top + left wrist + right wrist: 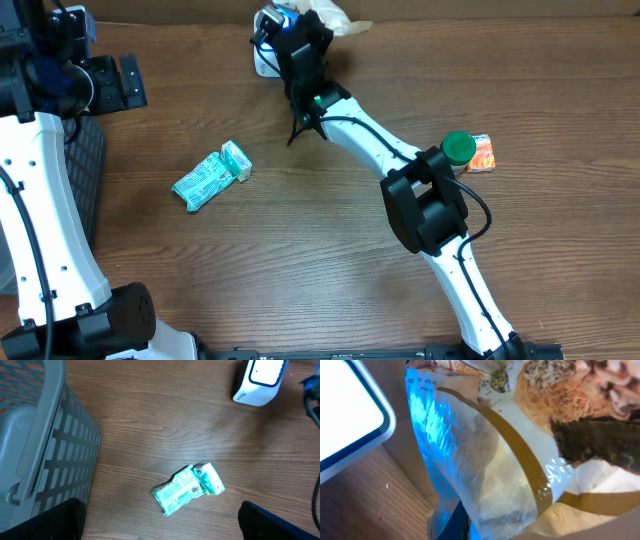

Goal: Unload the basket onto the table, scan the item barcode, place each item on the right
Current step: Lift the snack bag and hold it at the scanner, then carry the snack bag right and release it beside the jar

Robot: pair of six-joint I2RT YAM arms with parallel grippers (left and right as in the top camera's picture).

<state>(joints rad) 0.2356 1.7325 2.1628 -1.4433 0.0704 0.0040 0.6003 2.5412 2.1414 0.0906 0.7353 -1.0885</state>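
The right gripper moves back and down to the wood (418,129) beside the green-capped bottle next and releases, since the scanner's blue light falls on the packet.
My right gripper (300,45) is shut on a clear plastic food packet (520,455) with a brown band and a printed food picture. It holds the packet (338,17) at the table's far edge, right next to the white scanner (266,58). In the right wrist view the scanner's (347,415) white face fills the left side, and blue light falls on the packet's near side. The jaws (465,527) are mostly hidden behind the plastic. My left gripper (160,530) hangs open over the table with nothing between its fingers.
A green wrapped packet (212,176) lies left of centre on the wood; it is also in the left wrist view (187,489). A grey slatted basket (40,435) stands at the left edge. A green-capped bottle (459,148) and an orange packet (483,153) sit at the right.
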